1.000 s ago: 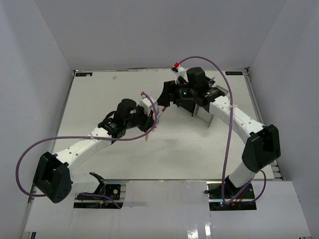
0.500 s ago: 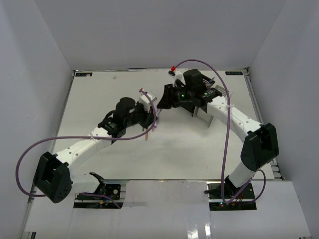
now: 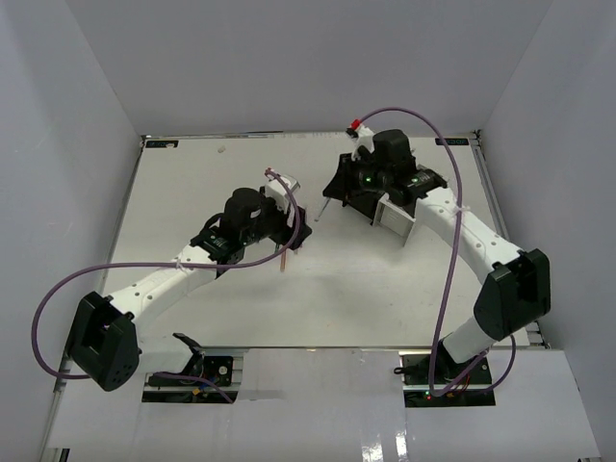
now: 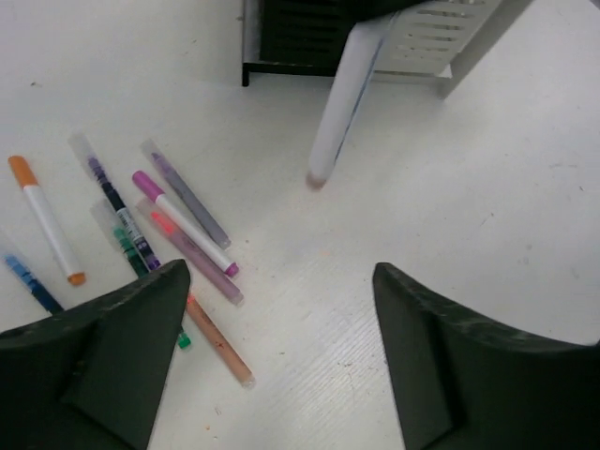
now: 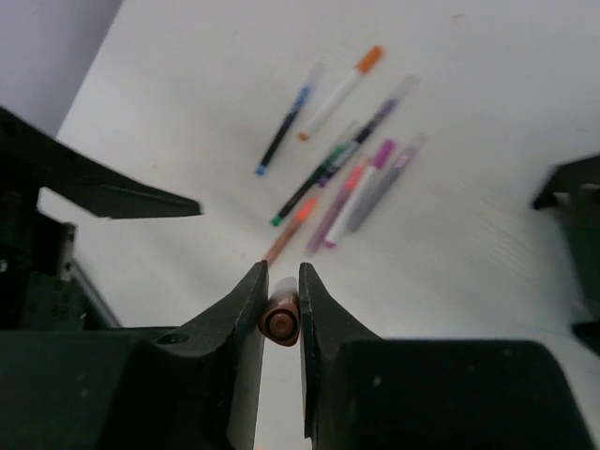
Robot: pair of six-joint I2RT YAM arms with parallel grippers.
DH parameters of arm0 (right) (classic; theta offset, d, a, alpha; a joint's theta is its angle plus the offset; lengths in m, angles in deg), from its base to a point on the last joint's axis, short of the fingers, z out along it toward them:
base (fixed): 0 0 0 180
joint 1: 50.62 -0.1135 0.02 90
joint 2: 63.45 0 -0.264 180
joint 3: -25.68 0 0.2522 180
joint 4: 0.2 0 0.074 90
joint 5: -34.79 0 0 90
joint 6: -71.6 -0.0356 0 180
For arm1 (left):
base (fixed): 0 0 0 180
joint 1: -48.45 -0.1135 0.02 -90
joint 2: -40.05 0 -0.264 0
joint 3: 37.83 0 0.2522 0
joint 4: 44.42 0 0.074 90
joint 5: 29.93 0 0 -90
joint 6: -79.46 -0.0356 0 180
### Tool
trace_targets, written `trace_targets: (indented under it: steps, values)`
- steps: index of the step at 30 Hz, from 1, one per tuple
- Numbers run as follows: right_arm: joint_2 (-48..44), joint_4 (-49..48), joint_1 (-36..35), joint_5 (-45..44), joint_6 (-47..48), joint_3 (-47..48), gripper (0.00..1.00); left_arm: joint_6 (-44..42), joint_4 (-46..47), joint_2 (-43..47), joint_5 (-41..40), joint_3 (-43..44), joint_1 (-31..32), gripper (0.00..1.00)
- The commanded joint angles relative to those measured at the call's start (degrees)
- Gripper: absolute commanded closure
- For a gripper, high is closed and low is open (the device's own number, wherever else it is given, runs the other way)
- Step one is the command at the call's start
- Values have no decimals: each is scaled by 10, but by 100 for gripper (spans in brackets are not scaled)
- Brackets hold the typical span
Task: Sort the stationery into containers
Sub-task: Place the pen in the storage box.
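Note:
The pen hangs short of the white container (image 3: 395,220), so it goes to the right in the top view next with my right gripper, then down inside for release.
My right gripper (image 5: 279,277) is shut on a pale pen (image 4: 336,108) with a brown end (image 5: 280,320); in the top view this pen (image 3: 325,209) hangs tilted above the table beside the containers. My left gripper (image 4: 281,281) is open and holds nothing, hovering over bare table just right of the loose stationery. That stationery lies in a loose group: an orange-capped white marker (image 4: 47,220), a dark purple pen (image 4: 112,192), a magenta-tipped marker (image 4: 183,220), a grey pen (image 4: 186,192) and an orange-brown pen (image 4: 216,337). The black container (image 4: 291,37) and the white container (image 4: 422,47) stand side by side beyond.
A teal pen (image 4: 127,239) and a blue pen (image 4: 23,281) lie at the left of the group. From above, the right arm covers most of the black container; the white container (image 3: 395,217) shows beside it. Grey walls enclose the table.
My left gripper opened and let go of the pale pen. My right gripper shut on it and drew back right, toward the containers, carrying it away from the left gripper.

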Motion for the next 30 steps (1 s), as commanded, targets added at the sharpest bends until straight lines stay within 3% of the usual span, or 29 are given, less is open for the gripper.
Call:
trace_targets:
  steps: [1, 4, 8, 14, 21, 27, 30]
  values:
    - [-57, -4, 54, -95, 41, -9, 92, 47, -9, 2, -79, 0, 1, 7]
    - [-86, -4, 113, -167, 58, -22, 92, 85, -37, -12, -132, 6, -7, 2]
    - [-107, -15, 193, -281, 73, -36, 92, 126, -69, -28, -144, 16, -25, 2]
    - [-86, -71, 255, -323, 78, -58, 92, 165, -111, -57, -141, 27, -48, 2]
    - [-29, -149, 272, -342, 79, -93, 91, 208, -145, -98, -125, 55, -77, 2]
    - [18, -156, 275, -321, 77, -94, 74, 211, -153, -134, -115, 96, -101, 4]
    - [18, -155, 276, -318, 76, -97, 60, 204, -161, -165, -115, 121, -110, 6]
